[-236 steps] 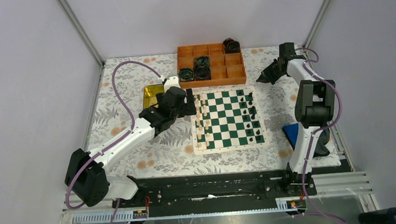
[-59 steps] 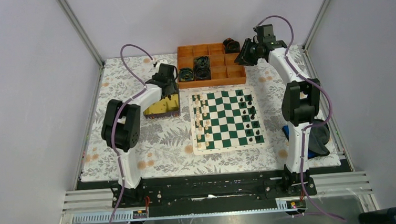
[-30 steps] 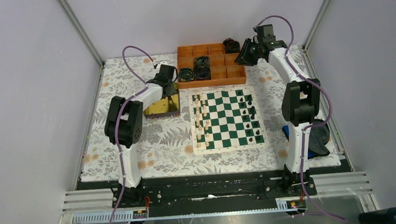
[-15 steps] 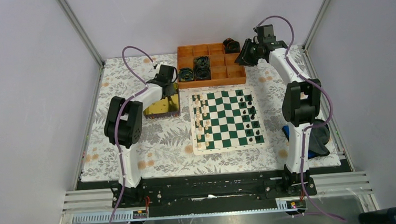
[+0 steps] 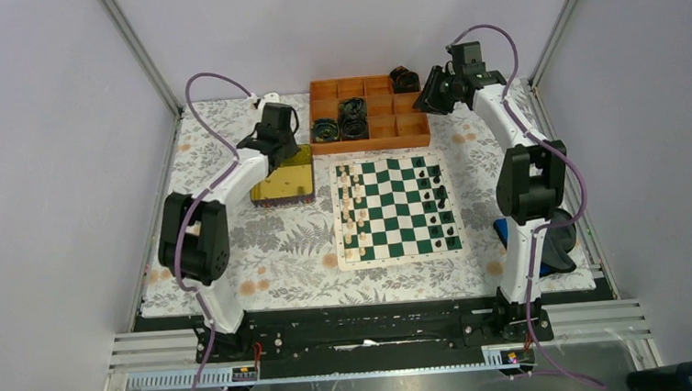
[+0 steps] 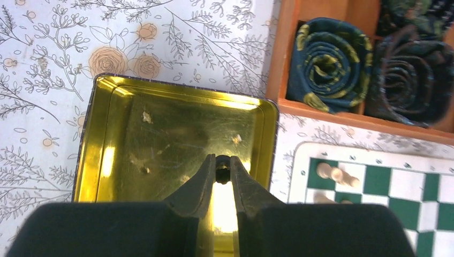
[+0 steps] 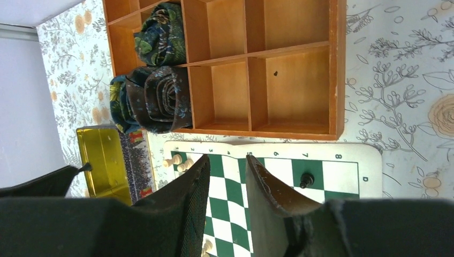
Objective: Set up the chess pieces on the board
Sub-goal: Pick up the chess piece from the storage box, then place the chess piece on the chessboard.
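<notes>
As the board's middle squares by the black pieces are empty, I need to bring my left gripper to the right in the top view, lower it there and release.
My left gripper (image 6: pixel 223 158) is shut on a small black chess piece (image 6: pixel 223 170), held above the shiny yellow tin (image 6: pixel 160 128). From above, that gripper (image 5: pixel 276 141) hangs over the tin's (image 5: pixel 283 183) back edge. The green and white board (image 5: pixel 398 208) carries cream pieces (image 5: pixel 354 204) along its left columns and black pieces (image 5: pixel 437 203) along its right. My right gripper (image 5: pixel 434 93) hovers by the orange tray's back right corner. Its fingers stand open with nothing between them (image 7: pixel 227 159), and below it I see the board (image 7: pixel 267 171) with one black piece (image 7: pixel 306 180).
An orange compartment tray (image 5: pixel 412 140) sits behind the board with dark coiled rolls (image 5: pixel 342 122) in its left cells; another roll (image 5: pixel 403 78) sits in its back right cell. A blue and black object (image 5: pixel 548 241) sits at the right edge. Metal posts frame the floral-clothed table.
My left gripper has closed on the black piece inside the tin and risen up and back out of it, its elbow swinging left. The right arm has barely moved.
</notes>
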Controlling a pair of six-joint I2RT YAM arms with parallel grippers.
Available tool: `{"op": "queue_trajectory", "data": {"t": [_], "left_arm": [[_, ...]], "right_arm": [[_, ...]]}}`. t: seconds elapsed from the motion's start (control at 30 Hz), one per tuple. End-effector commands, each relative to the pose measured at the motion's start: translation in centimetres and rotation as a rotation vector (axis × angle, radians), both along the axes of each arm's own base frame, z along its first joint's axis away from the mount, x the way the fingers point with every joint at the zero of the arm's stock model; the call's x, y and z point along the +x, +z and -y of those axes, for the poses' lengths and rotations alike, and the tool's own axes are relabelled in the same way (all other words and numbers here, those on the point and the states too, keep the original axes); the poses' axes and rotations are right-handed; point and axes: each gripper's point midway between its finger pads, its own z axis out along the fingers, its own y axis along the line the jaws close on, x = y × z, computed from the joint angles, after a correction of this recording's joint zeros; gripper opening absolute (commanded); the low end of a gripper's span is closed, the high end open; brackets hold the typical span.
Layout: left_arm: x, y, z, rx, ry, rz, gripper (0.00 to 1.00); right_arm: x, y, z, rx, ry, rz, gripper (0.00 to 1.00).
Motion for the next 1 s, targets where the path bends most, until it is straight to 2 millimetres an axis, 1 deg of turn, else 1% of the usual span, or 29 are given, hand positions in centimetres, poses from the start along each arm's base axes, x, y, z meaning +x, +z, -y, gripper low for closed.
{"op": "queue_trajectory", "data": {"t": [0.0,0.1,0.27,0.4,0.5,0.57,0.6,0.73,0.77,0.83,0.97], "left_arm": [[-2.0,2.6,1.9,-0.032,-0.082,0.027,0.02],[-3.4,4.1,4.3,0.011,-0.165,0.046,0.01],[-5.7,6.0,9.7,0.042,-0.307,0.08,0.0],[-7.1,6.9,14.5,0.044,-0.427,0.095,0.0],[-8.1,7.0,18.2,0.053,-0.525,0.102,0.0],[-8.7,6.8,20.4,0.061,-0.582,0.102,0.0],[-8.9,6.3,21.4,0.065,-0.608,0.095,0.0],[-10.3,5.5,25.5,0.059,-0.713,0.086,0.0],[-10.6,5.2,26.3,0.062,-0.739,0.082,0.0],[-11.2,4.5,27.9,0.071,-0.785,0.077,0.0],[-12.4,3.0,30.4,0.09,-0.861,0.053,0.0]], "right_arm": [[-0.5,3.7,2.0,-0.041,-0.04,0.085,0.37],[-0.9,3.3,3.4,-0.056,-0.071,0.078,0.37],[-2.0,2.8,5.6,-0.065,-0.122,0.073,0.37],[-3.0,2.2,7.3,-0.085,-0.164,0.055,0.37],[-3.7,1.7,8.4,-0.102,-0.2,0.045,0.37],[-4.2,1.3,8.6,-0.108,-0.209,0.042,0.37],[-4.3,1.3,8.7,-0.112,-0.215,0.043,0.37],[-4.9,1.0,8.9,-0.122,-0.229,0.041,0.37],[-5.0,1.0,10.2,-0.126,-0.258,0.04,0.37],[-5.2,0.9,10.7,-0.131,-0.27,0.04,0.37],[-5.6,0.9,11.4,-0.136,-0.289,0.039,0.37]]}}
